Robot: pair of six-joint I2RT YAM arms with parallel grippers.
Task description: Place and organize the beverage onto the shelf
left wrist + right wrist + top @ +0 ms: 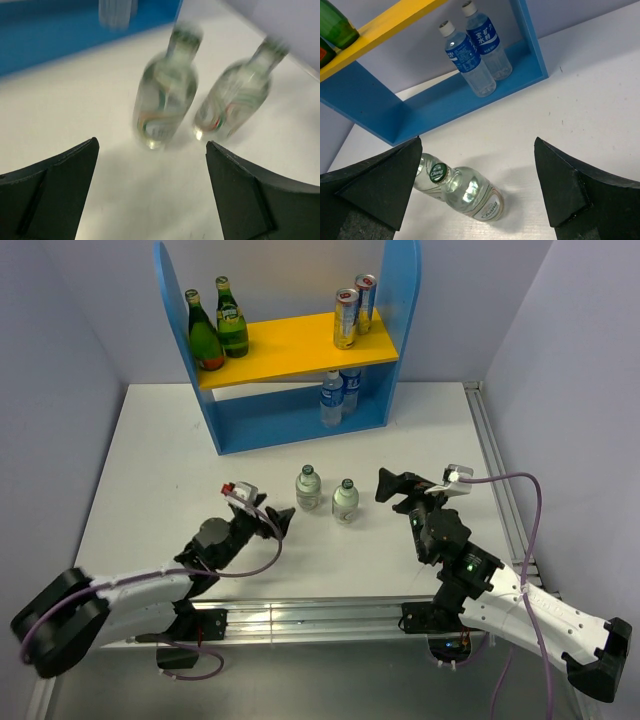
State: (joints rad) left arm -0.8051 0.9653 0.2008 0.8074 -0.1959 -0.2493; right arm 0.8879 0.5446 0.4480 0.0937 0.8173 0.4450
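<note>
My left gripper goes toward the right in the overhead view next, open fingers around the nearer Chang bottle's body (309,491) (164,98), because the other bottle stands beyond it.
Two small clear Chang bottles with green caps stand side by side mid-table, the left one (308,488) and the right one (345,501). Both show blurred in the left wrist view (165,95) (235,97), and in the right wrist view the nearer bottle (470,192) partly hides the other bottle (422,177). My left gripper (278,520) is open and empty just left of them. My right gripper (398,490) is open and empty just right of them. The blue shelf (300,420) stands at the back.
On the yellow board (290,345) stand two green glass bottles (218,328) at left and two cans (354,308) at right. Two blue-labelled water bottles (338,392) (475,50) stand on the lower level. A metal rail (500,480) runs along the table's right edge.
</note>
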